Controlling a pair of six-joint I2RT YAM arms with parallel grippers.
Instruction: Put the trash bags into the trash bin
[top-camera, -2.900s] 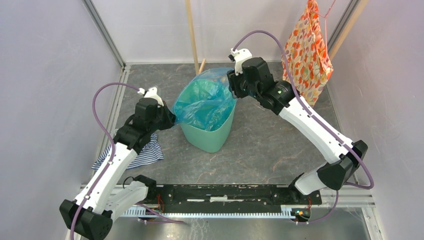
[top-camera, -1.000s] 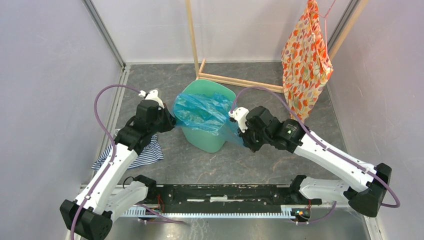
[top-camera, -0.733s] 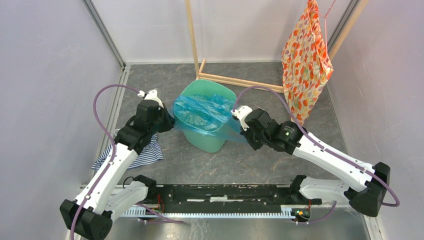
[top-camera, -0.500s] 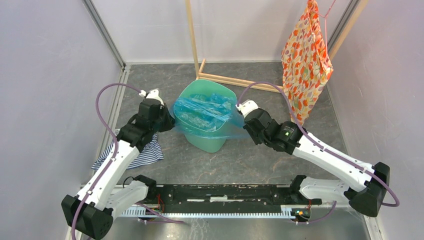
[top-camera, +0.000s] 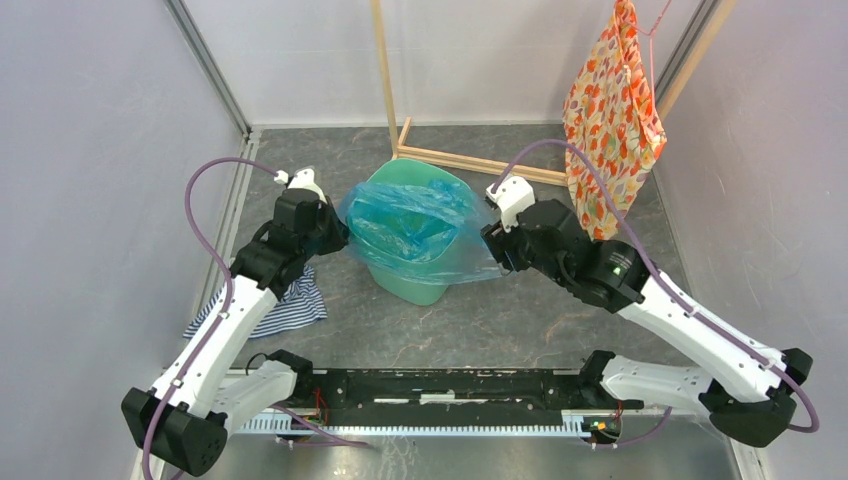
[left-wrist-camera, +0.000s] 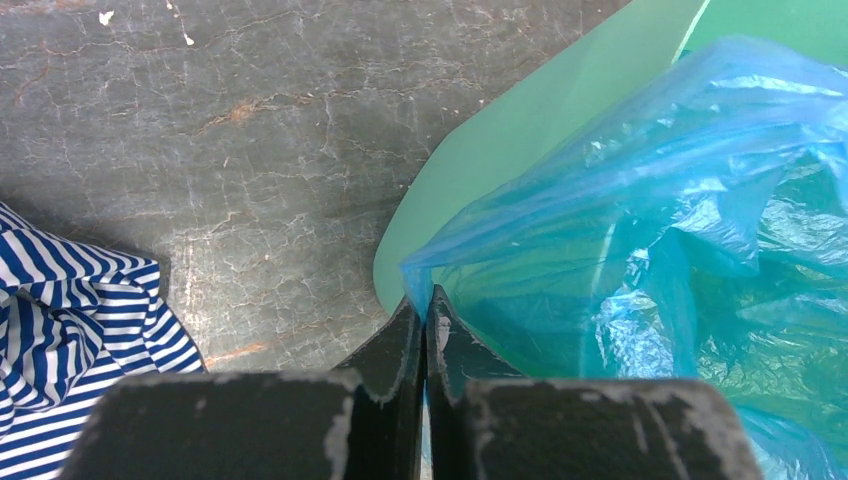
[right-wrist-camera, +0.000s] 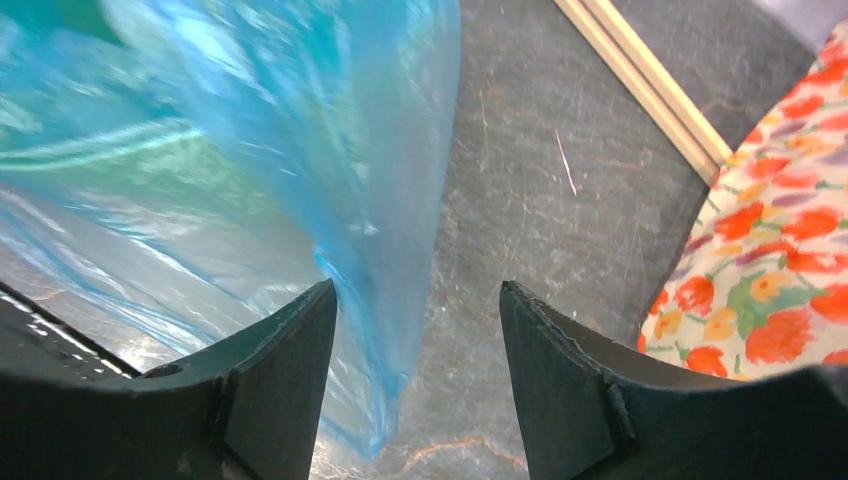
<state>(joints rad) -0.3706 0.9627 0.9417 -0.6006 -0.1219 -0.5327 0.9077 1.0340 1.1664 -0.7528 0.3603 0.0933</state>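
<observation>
I will lift my right gripper off the bag's hanging flap (right-wrist-camera: 390, 200), then move it over the bin's opening to the bag's far edge, as the bin's far rim shows.
The mint-green trash bin (top-camera: 420, 283) stands mid-table. The translucent light-blue trash bag (top-camera: 405, 220) lies over and inside its mouth, with a flap sticking out past the bin's right side toward the right gripper, above the table. My left gripper (top-camera: 338, 238) is at the bin's left rim, shut on the bag's edge; in the left wrist view the closed gripper (left-wrist-camera: 424, 305) pinches the blue film (left-wrist-camera: 640, 240) beside the green rim (left-wrist-camera: 520, 120). My right gripper (top-camera: 492, 240) is open just right of the bin; in the right wrist view the gripper (right-wrist-camera: 418, 290) straddles the hanging flap (right-wrist-camera: 390, 200) without closing on it.
A blue-and-white striped cloth (top-camera: 283, 307) lies on the table under the left arm, also in the left wrist view (left-wrist-camera: 70, 310). A wooden frame (top-camera: 470, 160) stands behind the bin. Orange floral fabric (top-camera: 612, 100) hangs at the back right, near the right gripper (right-wrist-camera: 770, 240).
My right gripper has let go of the bag, opened and moved down and right along the bin's right side. The bag's right flap now hangs loose. The left gripper shifted slightly up, still holding.
</observation>
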